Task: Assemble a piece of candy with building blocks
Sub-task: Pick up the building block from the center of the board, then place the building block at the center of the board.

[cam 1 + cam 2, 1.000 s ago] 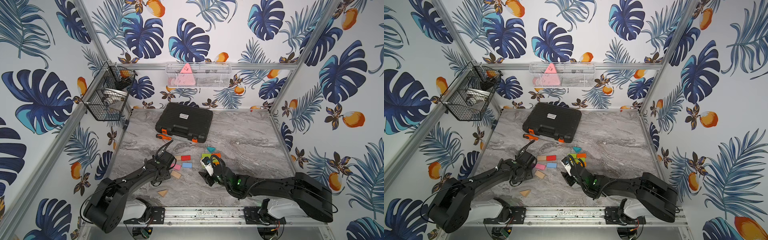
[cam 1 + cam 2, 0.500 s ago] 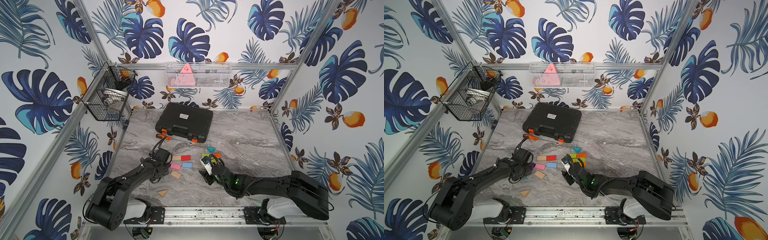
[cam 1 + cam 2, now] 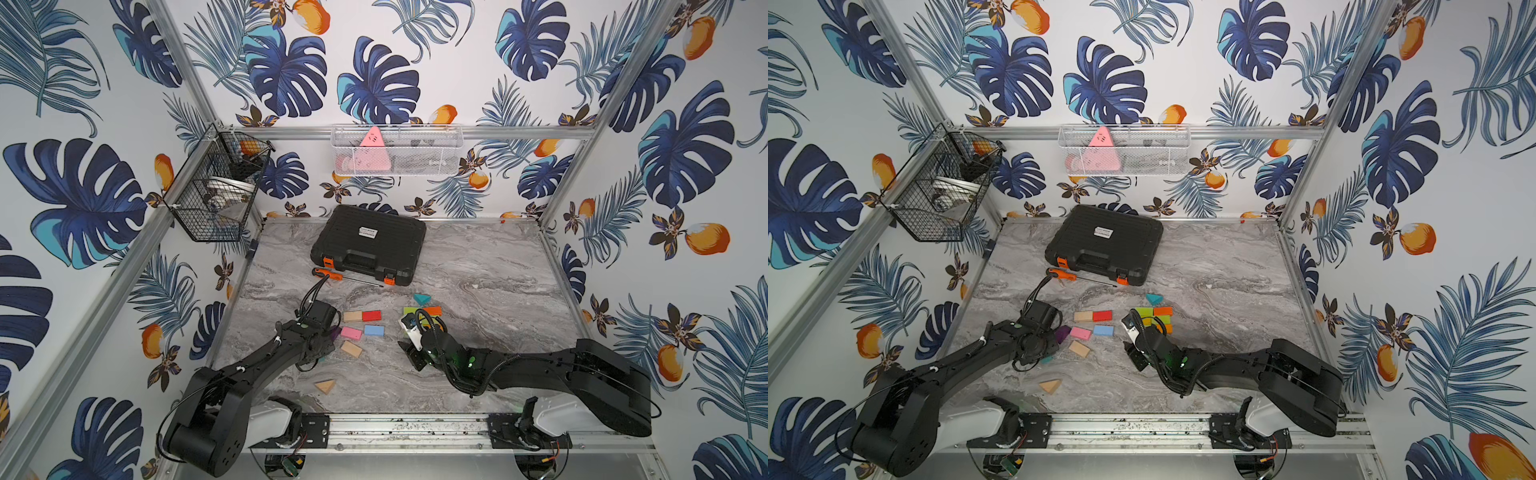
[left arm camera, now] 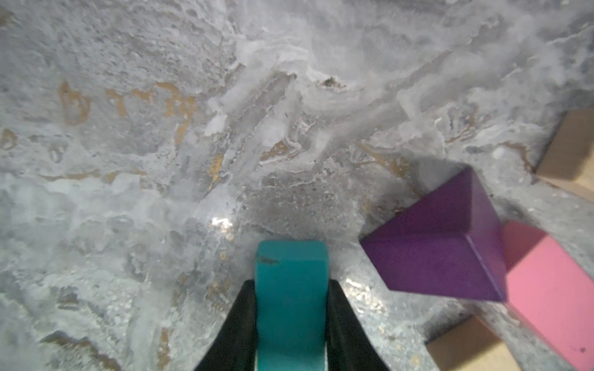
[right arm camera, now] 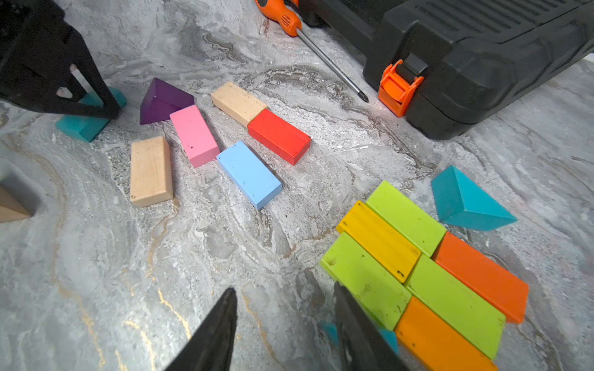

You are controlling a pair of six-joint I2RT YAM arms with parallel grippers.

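I should lift the teal block [image 4: 291, 269] with my left gripper, carry it toward the cluster, lower and release it there, with open tabletop past the nearest wood brick from my gripper.
The building blocks lie on the marble table. My left gripper [image 4: 292, 286] is shut on a teal block [image 4: 291, 269] that rests on the table; the same block [image 5: 90, 119] shows under its fingers in the right wrist view. A purple wedge [image 4: 443, 250] and a pink brick [image 5: 194, 135] lie just beside it. Green, yellow and orange bricks form a flat cluster [image 5: 418, 257] [image 3: 424, 313], with a teal wedge [image 5: 466, 202] next to it. My right gripper [image 5: 284, 289] stands open and empty over bare table, one finger at the cluster's edge.
Loose blue [image 5: 249, 173], red [image 5: 278, 135] and plain wood bricks [image 5: 149, 170] lie between the arms, and a wood wedge [image 3: 325, 385] lies near the front rail. A black toolbox [image 3: 370, 243] and an orange-handled screwdriver [image 3: 332, 274] sit behind. Wire baskets [image 3: 216, 187] hang on the walls.
My left gripper's jaws have closed onto the teal block. The right gripper has narrowed a little and barely moved.
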